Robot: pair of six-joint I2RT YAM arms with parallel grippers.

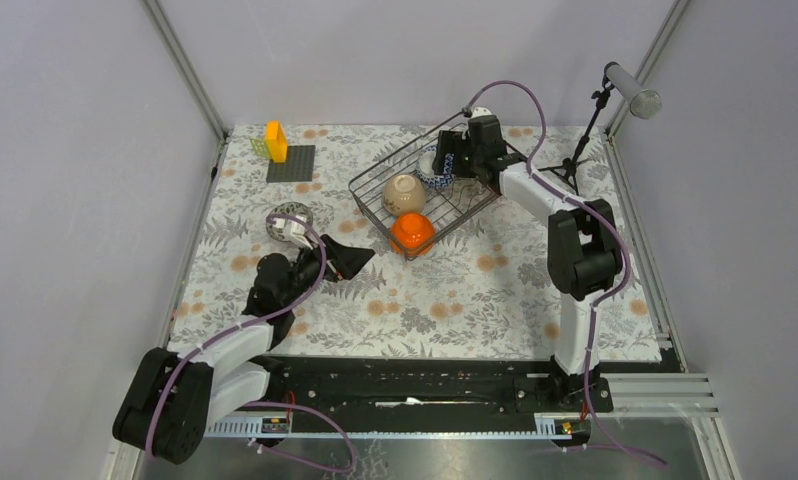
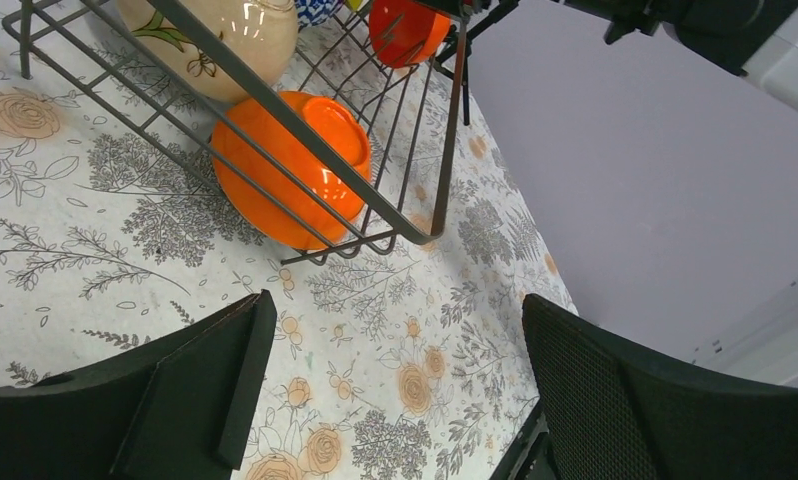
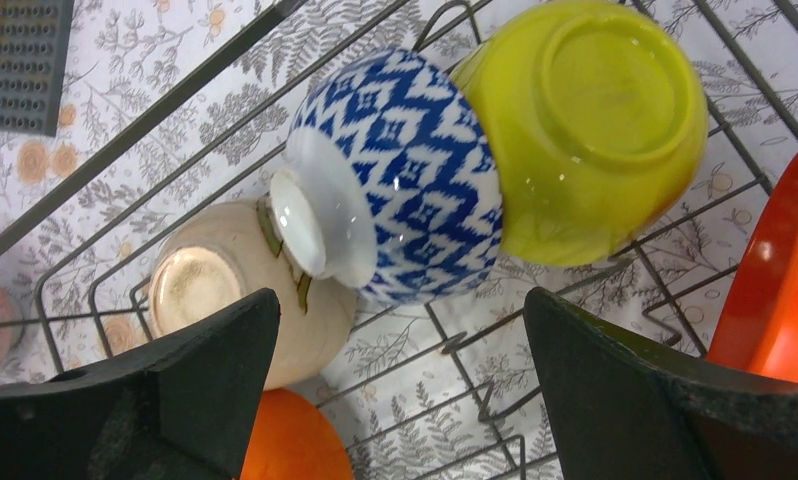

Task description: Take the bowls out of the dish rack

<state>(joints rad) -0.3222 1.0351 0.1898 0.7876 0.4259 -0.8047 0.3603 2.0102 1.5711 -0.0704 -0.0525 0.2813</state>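
My right gripper lowers its open fingers astride the white foot and rim of the blue-white bowl [image 1: 435, 177] [image 3: 405, 180] next and closes, since the bowl lies below, within their span.
The dish rack [image 1: 374, 180] is a dark wire basket at the table's middle back. In it a beige bowl [image 1: 403, 193] and an orange bowl [image 1: 412, 232] lie upside down. My right gripper [image 1: 447, 163] hangs open over the rack's far end. Its wrist view shows the blue-white bowl [image 3: 405, 180], the yellow-green bowl [image 3: 585, 130], the beige bowl [image 3: 225, 290] and two orange bowls [image 3: 285, 440] [image 3: 775, 280] below the open right gripper [image 3: 400, 390]. My left gripper [image 1: 352, 258] is open and empty above the tablecloth, just left of the rack's near corner [image 2: 415, 230]. A pink-red patterned bowl [image 1: 288, 222] stands on the table beside the left arm.
An orange block [image 1: 275, 140] stands by a flat dark square plate [image 1: 291, 163] at the back left. A small tripod stand [image 1: 580, 150] with a grey tube is at the back right. Metal frame posts edge the flowered cloth.
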